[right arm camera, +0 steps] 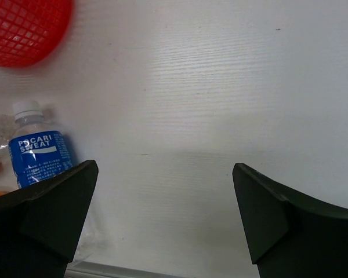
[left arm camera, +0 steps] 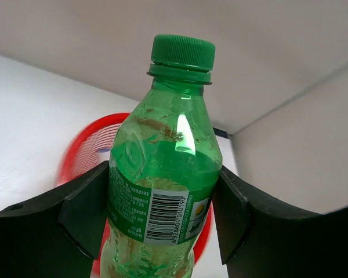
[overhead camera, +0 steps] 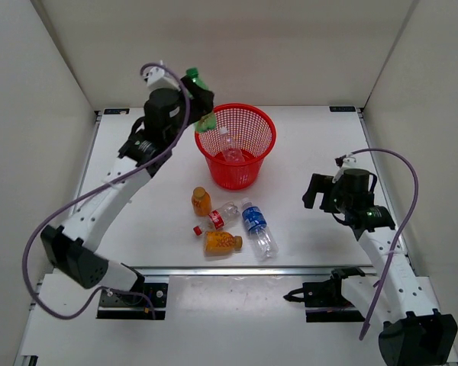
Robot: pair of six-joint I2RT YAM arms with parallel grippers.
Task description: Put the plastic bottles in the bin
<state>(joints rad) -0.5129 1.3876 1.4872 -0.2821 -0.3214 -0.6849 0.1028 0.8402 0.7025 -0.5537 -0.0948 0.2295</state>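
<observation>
The blue-label bottle is below my right gripper, to the left in the top view, so I should move it that way and down onto the bottle's label [overhead camera: 254, 219] [right arm camera: 40, 158].
My left gripper [overhead camera: 201, 103] is shut on the green bottle [left arm camera: 165, 168] and holds it in the air at the far-left rim of the red bin [overhead camera: 248, 175]; the bottle [overhead camera: 198, 95] points cap-up. A plain clear bottle [overhead camera: 230, 149] lies inside the bin. On the table in front stand or lie two orange bottles [overhead camera: 201, 201] [overhead camera: 222, 242], the red-label bottle [overhead camera: 220, 217] and the blue-label bottle [overhead camera: 256, 226]. My right gripper [overhead camera: 317, 191] is open and empty to the right; its view shows the blue-label bottle [right arm camera: 37, 153] and the bin [right arm camera: 23, 29].
White walls enclose the table on three sides. A metal rail [overhead camera: 237, 269] runs along the near table edge by the arm bases.
</observation>
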